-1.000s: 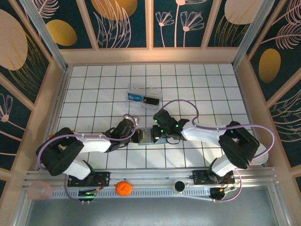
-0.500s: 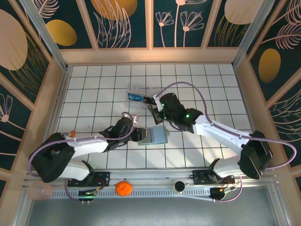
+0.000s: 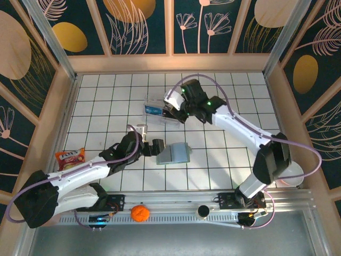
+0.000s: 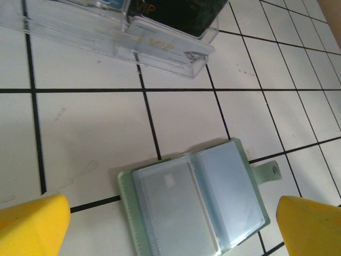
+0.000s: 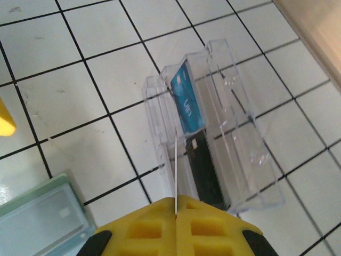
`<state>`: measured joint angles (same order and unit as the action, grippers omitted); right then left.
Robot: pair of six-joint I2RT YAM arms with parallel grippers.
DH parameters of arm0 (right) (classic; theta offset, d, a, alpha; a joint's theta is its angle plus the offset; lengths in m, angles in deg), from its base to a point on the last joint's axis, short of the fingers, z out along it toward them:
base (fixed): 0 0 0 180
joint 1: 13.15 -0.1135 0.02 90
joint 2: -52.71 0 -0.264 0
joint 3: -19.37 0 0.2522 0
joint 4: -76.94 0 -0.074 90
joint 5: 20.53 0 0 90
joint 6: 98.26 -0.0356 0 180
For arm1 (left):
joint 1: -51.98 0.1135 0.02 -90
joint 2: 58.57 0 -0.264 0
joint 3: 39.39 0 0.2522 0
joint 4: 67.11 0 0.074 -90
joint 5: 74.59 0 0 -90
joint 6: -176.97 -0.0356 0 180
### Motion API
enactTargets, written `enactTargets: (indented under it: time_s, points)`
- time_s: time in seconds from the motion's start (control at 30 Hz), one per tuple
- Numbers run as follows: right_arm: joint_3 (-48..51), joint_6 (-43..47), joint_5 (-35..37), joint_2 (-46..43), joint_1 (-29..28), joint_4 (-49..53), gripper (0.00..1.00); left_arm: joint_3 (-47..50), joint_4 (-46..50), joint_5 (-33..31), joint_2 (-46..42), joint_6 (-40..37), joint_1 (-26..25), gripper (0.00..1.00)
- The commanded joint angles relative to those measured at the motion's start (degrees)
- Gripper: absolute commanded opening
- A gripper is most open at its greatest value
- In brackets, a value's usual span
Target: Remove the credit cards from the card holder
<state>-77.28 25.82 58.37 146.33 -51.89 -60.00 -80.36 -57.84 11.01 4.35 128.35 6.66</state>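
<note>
The clear box's section is below the thin card, so my right gripper will next turn along the box, then lower and release it beside the black card (image 5: 205,170).
The card holder (image 3: 175,154) lies open on the tiles, its pale blue inner sleeves (image 4: 197,197) facing up. My left gripper (image 3: 151,146) sits just left of it, open, its yellow fingertips (image 4: 32,224) on either side of the holder without touching it. Over the clear plastic box (image 3: 162,110), my right gripper (image 3: 171,109) is shut on a thin credit card (image 5: 175,160), seen edge-on and pointing down into the box (image 5: 224,138). A blue card (image 5: 186,104) and a black card (image 5: 205,170) lie in the box.
A red snack packet (image 3: 70,158) lies by the left wall. An orange ball (image 3: 139,213) and a black round object (image 3: 203,212) sit on the front rail. A white bowl (image 3: 294,176) is at the right edge. Wooden walls surround the tiled floor.
My left gripper has opened, let go of the card holder and drawn back to the left. My right gripper has carried the card from the holder back to the clear box.
</note>
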Motion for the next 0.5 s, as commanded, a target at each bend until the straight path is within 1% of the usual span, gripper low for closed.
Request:
enactTargets:
  time_s: [0.0,0.23,0.47]
  points:
    - [-5.88,9.43,-3.21,4.98,0.99,9.91,0.00,0.76,4.22,-5.22,-1.45,1.28,0.47,0.99]
    - [-15.00,16.78,-0.94,14.55,1.81,14.18,0.00,0.04,7.18,-9.60,-1.57,0.73,0.85,0.99]
    - [-19.19,19.35,1.99,20.65,2.35,12.69,0.00,0.26,9.76,-13.85,-2.28,0.63,1.55,0.99]
